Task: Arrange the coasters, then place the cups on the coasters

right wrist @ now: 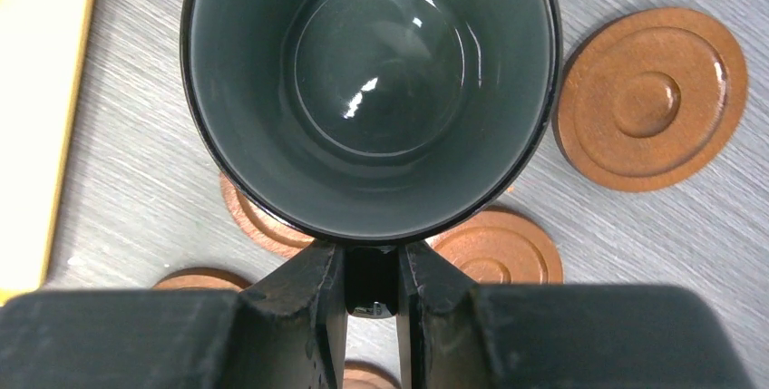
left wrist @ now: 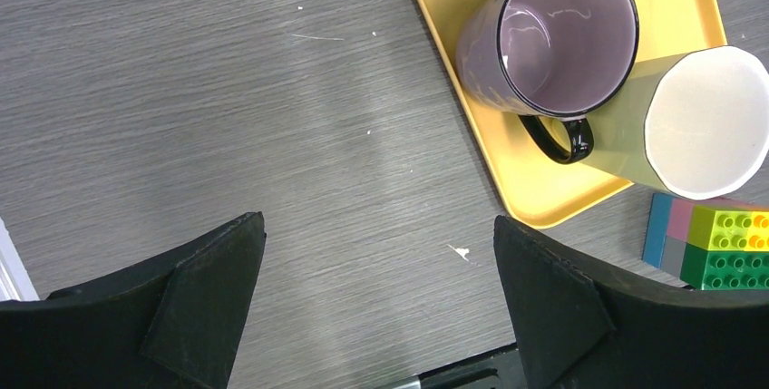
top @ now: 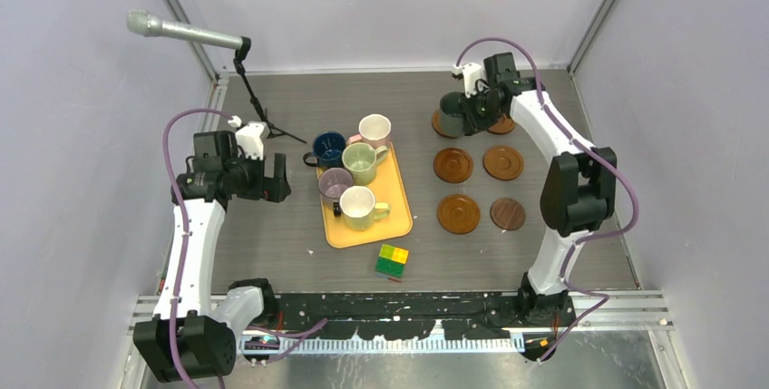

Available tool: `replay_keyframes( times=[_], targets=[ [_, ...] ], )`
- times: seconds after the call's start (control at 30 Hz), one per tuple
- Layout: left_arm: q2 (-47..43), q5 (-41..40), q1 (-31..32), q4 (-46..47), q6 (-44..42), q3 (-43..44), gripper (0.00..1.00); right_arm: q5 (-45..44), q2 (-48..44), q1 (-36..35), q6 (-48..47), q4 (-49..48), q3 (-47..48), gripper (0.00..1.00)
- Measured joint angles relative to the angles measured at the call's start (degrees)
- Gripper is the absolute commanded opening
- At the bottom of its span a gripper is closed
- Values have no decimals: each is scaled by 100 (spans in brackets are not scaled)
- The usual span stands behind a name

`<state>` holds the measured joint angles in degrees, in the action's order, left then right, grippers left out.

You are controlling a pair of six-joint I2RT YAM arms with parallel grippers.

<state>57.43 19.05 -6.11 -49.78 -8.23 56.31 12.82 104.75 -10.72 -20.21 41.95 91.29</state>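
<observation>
The right gripper brings its cup outward and down next and releases the handle, as the back coaster nearer the tray lies below the cup and slightly outward.
My right gripper (top: 472,110) (right wrist: 372,271) is shut on the handle of the dark grey-green cup (top: 451,106) (right wrist: 372,90), upright over the back-left coaster (top: 442,127) (right wrist: 258,221); I cannot tell whether it rests on it. Five more coasters lie around it: back right (top: 501,125), middle (top: 452,165) (top: 503,162), front (top: 459,213) and a darker one (top: 508,214). On the orange tray (top: 399,218) stand the dark blue (top: 328,148), white-pink (top: 374,128), light green (top: 361,162), mauve (top: 335,184) (left wrist: 562,35) and cream (top: 357,207) (left wrist: 707,121) cups. My left gripper (top: 277,179) (left wrist: 376,253) is open over bare table left of the tray.
A yellow-green block (top: 392,260) (left wrist: 716,244) lies in front of the tray. A microphone (top: 186,34) on a small stand (top: 263,117) rises at the back left. Walls enclose the table on three sides.
</observation>
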Motion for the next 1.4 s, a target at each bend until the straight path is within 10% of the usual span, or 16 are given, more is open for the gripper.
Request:
replay_keyframes(
  times=[1.4],
  targets=[
    [151,4,0,-17,-98,0,100,686,1532,420,-796,-1047,555,1]
  ],
)
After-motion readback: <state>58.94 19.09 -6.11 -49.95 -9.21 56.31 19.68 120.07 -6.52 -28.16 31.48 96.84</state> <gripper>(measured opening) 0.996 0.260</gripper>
